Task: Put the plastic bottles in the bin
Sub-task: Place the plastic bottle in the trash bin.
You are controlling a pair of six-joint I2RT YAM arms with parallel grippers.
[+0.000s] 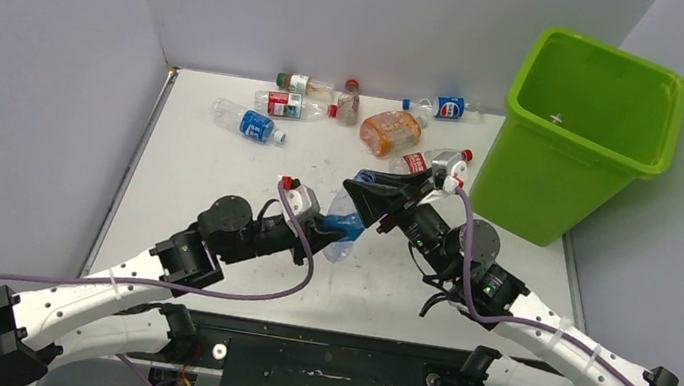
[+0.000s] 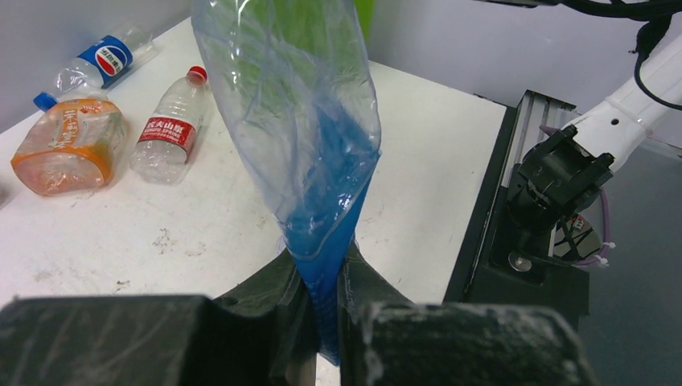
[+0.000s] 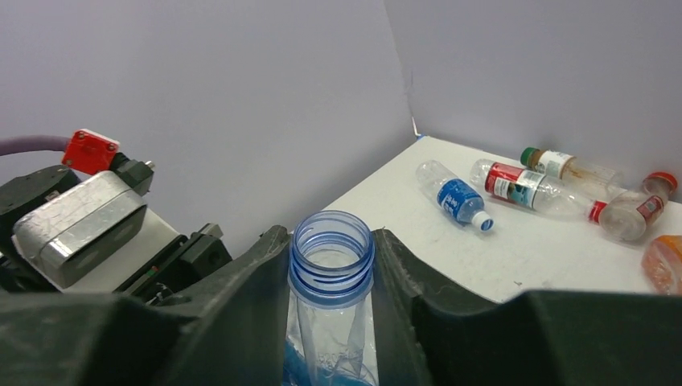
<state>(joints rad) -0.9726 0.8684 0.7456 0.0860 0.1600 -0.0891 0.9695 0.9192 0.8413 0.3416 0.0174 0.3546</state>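
My right gripper lifts outward over the bin's opening (image 1: pixel 593 99), to the gripper's right in the top view, and releases next, since the bin stands tall.
A crushed clear bottle with a blue label (image 1: pixel 346 222) hangs between both arms above the table's middle. My left gripper (image 1: pixel 327 234) is shut on its flattened blue lower end (image 2: pixel 322 241), and the fingers (image 2: pixel 281 297) pinch it flat. My right gripper (image 3: pixel 332 241) is shut on its open, capless blue-ringed neck (image 3: pixel 332 257); in the top view that gripper (image 1: pixel 371 189) sits just right of the bottle. The lime-green bin (image 1: pixel 578 135) stands at the far right. Several more plastic bottles lie along the far edge, among them an orange one (image 1: pixel 390 131) and a blue-labelled one (image 1: pixel 249 122).
A red-labelled bottle (image 1: pixel 433 162) lies close to the bin's left side, just beyond my right gripper. A Pepsi-labelled bottle (image 1: pixel 449 107) and a red-labelled one (image 1: pixel 292 105) rest near the back wall. Grey walls close in the table on the left, back and right.
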